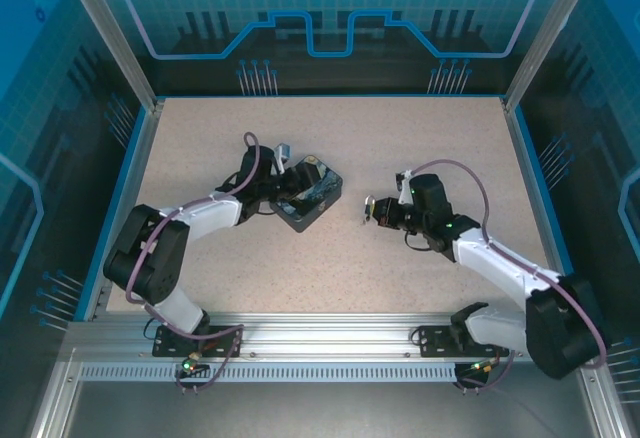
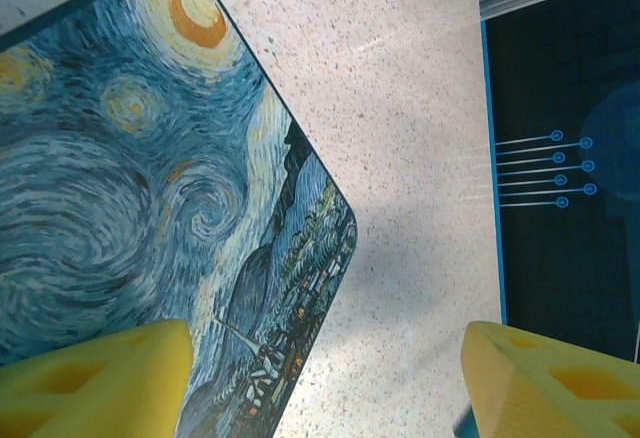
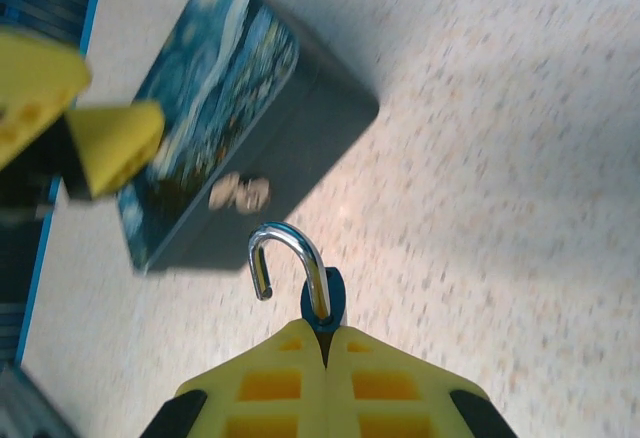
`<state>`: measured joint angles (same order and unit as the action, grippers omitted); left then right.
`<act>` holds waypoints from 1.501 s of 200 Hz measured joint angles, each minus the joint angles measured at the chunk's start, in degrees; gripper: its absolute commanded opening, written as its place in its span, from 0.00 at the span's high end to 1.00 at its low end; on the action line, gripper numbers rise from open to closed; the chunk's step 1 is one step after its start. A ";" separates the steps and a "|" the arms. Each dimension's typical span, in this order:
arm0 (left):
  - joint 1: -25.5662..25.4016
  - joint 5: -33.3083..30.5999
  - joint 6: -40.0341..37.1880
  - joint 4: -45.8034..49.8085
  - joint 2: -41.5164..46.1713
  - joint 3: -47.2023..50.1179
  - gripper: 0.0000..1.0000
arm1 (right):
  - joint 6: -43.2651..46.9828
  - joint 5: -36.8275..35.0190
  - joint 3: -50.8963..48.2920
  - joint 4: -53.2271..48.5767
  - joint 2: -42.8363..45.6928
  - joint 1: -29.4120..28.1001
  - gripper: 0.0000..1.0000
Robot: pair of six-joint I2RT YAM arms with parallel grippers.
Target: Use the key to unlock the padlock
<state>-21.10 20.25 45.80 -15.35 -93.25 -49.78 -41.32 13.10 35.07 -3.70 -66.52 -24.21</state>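
Observation:
The robot's right gripper needs to draw back next and lower to the bare tabletop short of the tin to release the padlock, since the padlock's shackle is open.
My right gripper [image 3: 325, 333] is shut on the small blue padlock [image 3: 324, 300]. Its silver shackle curves up out of the fingertips with the free end out of the body. From above, this gripper [image 1: 372, 210] holds the padlock [image 1: 366, 208] well clear of the table, right of centre. My left gripper [image 2: 325, 358] stands open with nothing between its yellow fingers [image 2: 110, 373]. It hovers over the corner of the starry-night tin [image 2: 130, 188], and from above it [image 1: 283, 186] sits at the tin's left side. The key is out of view.
The dark-blue tin [image 1: 310, 196] lies in the middle of the table, between the two arms. A small pale blurred piece [image 3: 238, 194] shows on its side wall; I cannot tell what it is. Bare speckled tabletop [image 1: 400, 138] lies all around, with blue walls beyond.

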 measured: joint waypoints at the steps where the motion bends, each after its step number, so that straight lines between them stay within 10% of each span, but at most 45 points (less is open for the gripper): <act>1: 0.02 0.02 -0.11 0.07 0.00 -0.02 0.22 | 0.13 0.35 0.00 -0.50 0.28 0.00 0.96; 35: 0.57 0.39 -2.93 3.58 0.92 -2.29 0.02 | 0.57 8.44 -0.66 -7.50 3.45 -0.59 0.96; 161: 7.74 -5.49 -11.34 16.17 31.98 3.34 0.01 | -3.80 17.62 -1.44 3.06 -22.21 -3.50 0.91; 227: 8.83 -8.76 -13.92 23.26 37.07 3.89 0.01 | 1.36 15.21 1.60 0.46 -23.23 -0.48 0.49; 300: 10.91 -26.10 -18.88 26.23 44.78 6.62 0.01 | 13.99 -5.95 6.88 -14.80 0.31 3.32 0.01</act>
<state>-10.20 -5.85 26.92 10.87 -48.47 -43.16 -27.33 7.16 41.95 -18.50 -66.22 -20.88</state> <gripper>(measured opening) 0.990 0.892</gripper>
